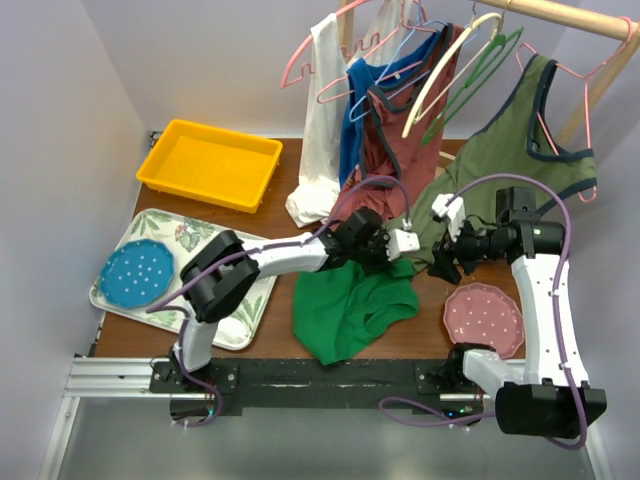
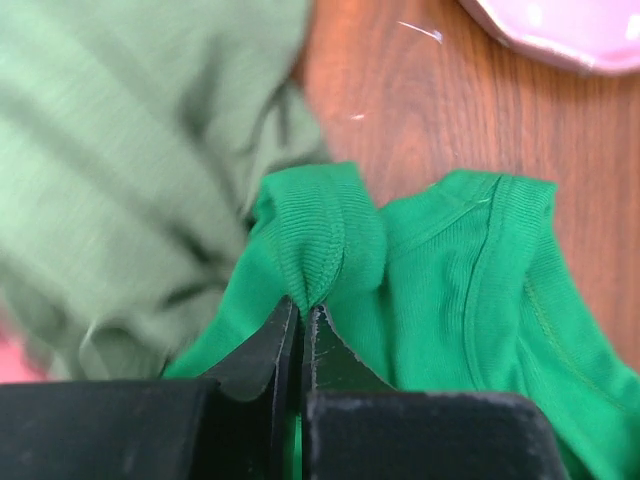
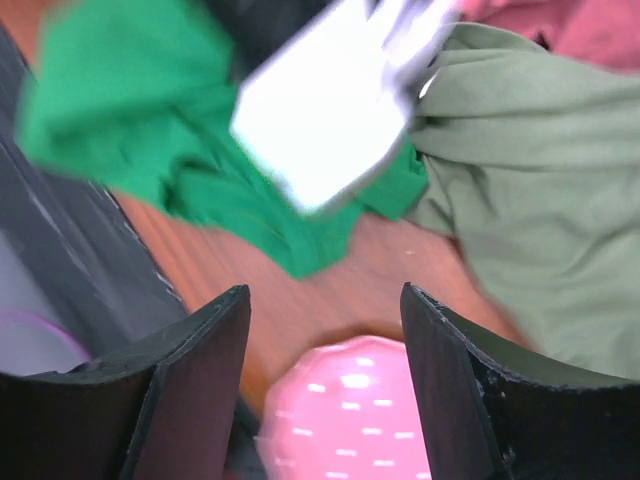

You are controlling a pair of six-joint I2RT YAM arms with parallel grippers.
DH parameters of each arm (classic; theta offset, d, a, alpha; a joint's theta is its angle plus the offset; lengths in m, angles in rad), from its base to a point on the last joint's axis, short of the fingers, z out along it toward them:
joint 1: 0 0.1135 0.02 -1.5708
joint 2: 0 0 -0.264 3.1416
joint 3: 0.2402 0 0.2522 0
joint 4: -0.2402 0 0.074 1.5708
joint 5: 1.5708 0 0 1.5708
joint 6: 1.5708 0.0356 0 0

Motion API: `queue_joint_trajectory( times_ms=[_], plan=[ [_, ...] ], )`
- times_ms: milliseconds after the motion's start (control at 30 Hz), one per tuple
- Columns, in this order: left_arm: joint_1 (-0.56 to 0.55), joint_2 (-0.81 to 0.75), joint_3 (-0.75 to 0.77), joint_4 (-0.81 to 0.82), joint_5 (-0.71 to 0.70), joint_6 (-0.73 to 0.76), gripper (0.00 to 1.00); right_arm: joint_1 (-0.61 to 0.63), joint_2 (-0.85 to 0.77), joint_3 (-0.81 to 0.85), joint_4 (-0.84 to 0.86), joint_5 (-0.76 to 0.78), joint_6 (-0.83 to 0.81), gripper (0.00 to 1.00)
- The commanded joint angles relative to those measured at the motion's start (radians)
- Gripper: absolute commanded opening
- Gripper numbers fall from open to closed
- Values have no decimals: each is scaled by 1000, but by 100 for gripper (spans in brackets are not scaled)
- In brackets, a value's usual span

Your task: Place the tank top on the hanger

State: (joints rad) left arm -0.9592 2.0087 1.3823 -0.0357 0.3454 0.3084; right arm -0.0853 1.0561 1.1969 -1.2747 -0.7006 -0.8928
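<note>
The tank top's strap should be lifted by my left gripper next, carried back through the air, to the gripper's left in the top view, and released there, still above the tabletop (image 1: 284, 311).
The bright green tank top (image 1: 350, 305) lies bunched on the table's front middle. My left gripper (image 1: 392, 258) is shut on its ribbed strap, which shows pinched between the jaws in the left wrist view (image 2: 318, 245). My right gripper (image 1: 440, 268) is open and empty, hovering just right of it above the table; its view shows the tank top (image 3: 120, 120) beyond the spread jaws. The thin dark-green hanger (image 1: 478, 82) hangs on the wooden rail (image 1: 570, 15) at the back, beside a cream hanger (image 1: 447, 68).
An olive top (image 1: 500, 155) with navy trim, a rust-red top (image 1: 395, 150), a blue one and a white one hang from the rail, the rust-red one on a light-blue hanger and the others on pink hangers. A pink plate (image 1: 484, 318) lies front right. A yellow bin (image 1: 210, 163) and a tray (image 1: 245, 325) with a blue plate (image 1: 136, 273) are left.
</note>
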Motion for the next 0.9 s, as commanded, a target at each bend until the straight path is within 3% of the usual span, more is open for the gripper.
queue_joint_trajectory(
  times_ms=[0,100,133,200,233,300,433,600,867],
  plan=[
    [112,-119,-77,149,104,-397,0,4,4,-112,-193,-43,-511,66],
    [131,-139,-135,190,122,-535,0,51,-16,-192,-183,-83,-648,66],
    [132,-145,-149,204,121,-589,0,77,-22,-210,-99,-83,-617,68],
    [138,-157,-181,247,128,-633,0,265,-53,-284,42,24,-434,68],
    [142,-162,-189,256,130,-653,0,322,-67,-315,208,76,-367,68],
    [151,-168,-203,284,150,-706,0,434,-77,-390,325,225,-278,68],
    [152,-179,-210,303,165,-736,0,493,-9,-436,518,380,-213,68],
    [162,-194,-223,322,170,-750,0,545,45,-490,592,483,-207,67],
    [186,-211,-241,365,182,-799,0,559,19,-577,577,506,-206,67]
  ],
)
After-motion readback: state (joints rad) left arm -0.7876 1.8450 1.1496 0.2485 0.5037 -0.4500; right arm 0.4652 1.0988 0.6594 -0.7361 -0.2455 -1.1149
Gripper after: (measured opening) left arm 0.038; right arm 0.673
